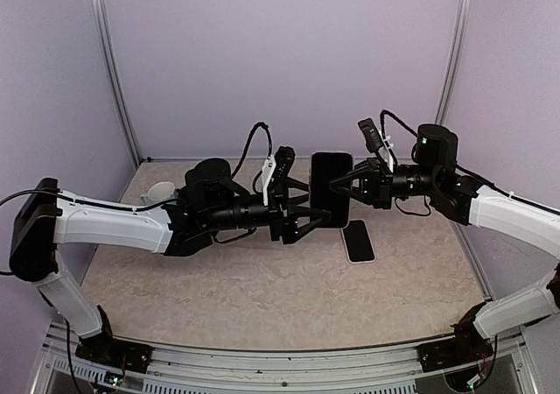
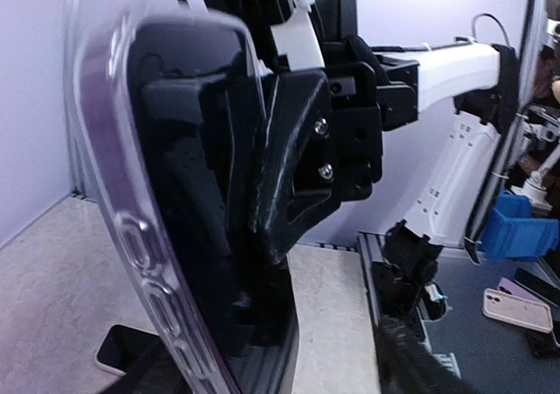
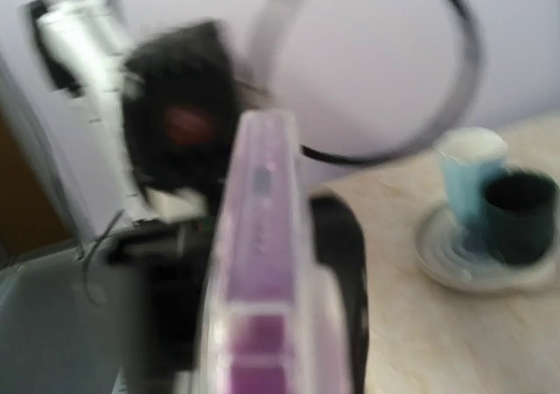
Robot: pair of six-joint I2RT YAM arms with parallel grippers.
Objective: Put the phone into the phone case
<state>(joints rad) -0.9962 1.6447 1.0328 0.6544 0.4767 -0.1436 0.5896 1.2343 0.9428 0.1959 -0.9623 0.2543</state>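
Note:
My right gripper moves down next and tilts the upright phone in its clear case flat. It then brings it onto the bare tabletop beside the other phone and releases it, since that spot is clear.
The phone case (image 1: 331,188) stands upright above the table's middle, held between both arms. It has a clear, purple-tinted rim (image 2: 122,228) and a dark face. My right gripper (image 1: 346,184) is shut on its right side, and the case's edge (image 3: 262,236) runs straight up between those jaws. My left gripper (image 1: 308,214) is open at the case's lower left corner, with its fingers spread either side of the case (image 2: 175,236). A phone (image 1: 359,241) with a pale rim lies flat on the table under the case. It also shows dark in the left wrist view (image 2: 118,348).
A pale blue cup (image 3: 468,171) and a dark cup (image 3: 521,214) share a saucer (image 3: 455,267) at the table's back left (image 1: 159,193). Purple enclosure walls stand close on three sides. Off the table are a blue bin (image 2: 516,228) and a pale phone-sized thing (image 2: 516,309).

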